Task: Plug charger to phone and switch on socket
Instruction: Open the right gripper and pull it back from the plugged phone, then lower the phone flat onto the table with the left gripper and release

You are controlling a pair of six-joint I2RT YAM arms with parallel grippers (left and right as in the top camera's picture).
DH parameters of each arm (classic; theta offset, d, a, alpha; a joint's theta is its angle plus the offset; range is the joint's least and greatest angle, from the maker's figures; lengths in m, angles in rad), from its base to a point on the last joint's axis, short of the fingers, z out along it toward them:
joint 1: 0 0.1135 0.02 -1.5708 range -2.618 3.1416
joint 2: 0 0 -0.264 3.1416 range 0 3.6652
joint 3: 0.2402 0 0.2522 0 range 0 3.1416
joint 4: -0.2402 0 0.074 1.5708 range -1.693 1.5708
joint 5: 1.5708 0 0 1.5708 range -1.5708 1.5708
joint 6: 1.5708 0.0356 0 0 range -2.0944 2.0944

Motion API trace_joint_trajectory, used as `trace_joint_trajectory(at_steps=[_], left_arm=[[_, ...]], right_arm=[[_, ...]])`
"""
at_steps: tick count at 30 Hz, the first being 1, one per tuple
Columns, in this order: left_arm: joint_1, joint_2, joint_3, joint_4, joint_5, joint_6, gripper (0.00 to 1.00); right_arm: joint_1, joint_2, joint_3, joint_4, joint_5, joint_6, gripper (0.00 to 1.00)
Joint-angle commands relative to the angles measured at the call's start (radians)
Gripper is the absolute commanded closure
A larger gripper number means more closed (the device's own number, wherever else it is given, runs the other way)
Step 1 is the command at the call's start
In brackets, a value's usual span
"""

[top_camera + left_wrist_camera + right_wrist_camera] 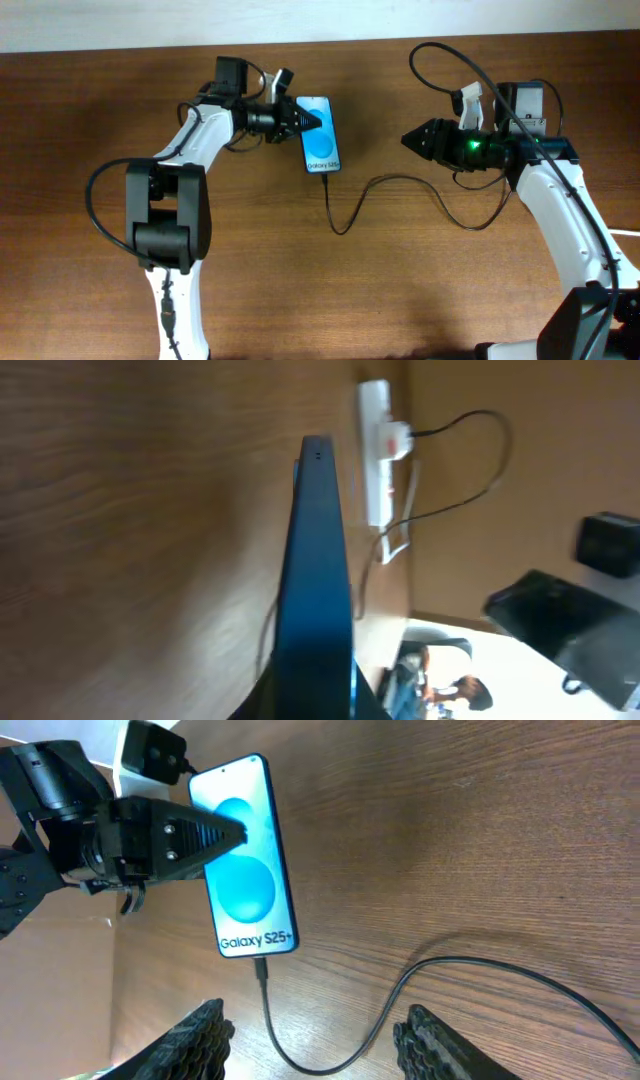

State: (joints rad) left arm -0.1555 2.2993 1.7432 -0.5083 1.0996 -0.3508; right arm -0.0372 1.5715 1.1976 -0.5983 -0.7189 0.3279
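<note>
My left gripper needs to lower the phone (322, 145) onto the table next and let go of it, because the end of the plug is already in the phone's bottom end.
The phone (322, 145) has a lit blue screen facing up, and its white strip reads "Galaxy S25+" (245, 860). My left gripper (305, 122) is shut on its left long side, one black finger (190, 832) lying over the screen. In the left wrist view the phone (315, 580) runs edge-on between the jaws. The charger (345, 225), a thin black cable, has its plug tip (262, 970) in the phone's bottom end and snakes right. My right gripper (408, 140) hangs open to the phone's right, its fingers (195, 1040) clear of the cable. The socket (377, 460) is white with a red switch, and the right arm partly hides it (470, 100).
The brown wooden table's far edge (120, 40) meets a pale wall. The right arm's own black cables (450, 60) loop above the socket. Beyond the table's edge (100, 970) is pale floor. The left arm's base (165, 215) stands front left.
</note>
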Motion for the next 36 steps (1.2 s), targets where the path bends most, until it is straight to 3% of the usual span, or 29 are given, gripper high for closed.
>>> trace_joint_trajectory(at_steps=[1, 16, 26, 36], left_arm=[[-0.015, -0.033, 0.000, -0.038, -0.055, 0.092, 1.00], [-0.015, -0.033, 0.000, -0.227, -0.260, 0.224, 1.00], [-0.015, -0.033, 0.000, -0.279, -0.316, 0.278, 1.00], [-0.015, -0.033, 0.000, -0.342, -0.416, 0.250, 0.99]], right_arm=[[0.006, -0.023, 0.012, -0.001, 0.021, -0.017, 0.42], [0.006, -0.023, 0.012, -0.031, 0.021, -0.017, 0.42], [0.006, -0.023, 0.012, -0.061, 0.025, -0.018, 0.42], [0.006, -0.022, 0.012, -0.064, 0.025, -0.018, 0.42]])
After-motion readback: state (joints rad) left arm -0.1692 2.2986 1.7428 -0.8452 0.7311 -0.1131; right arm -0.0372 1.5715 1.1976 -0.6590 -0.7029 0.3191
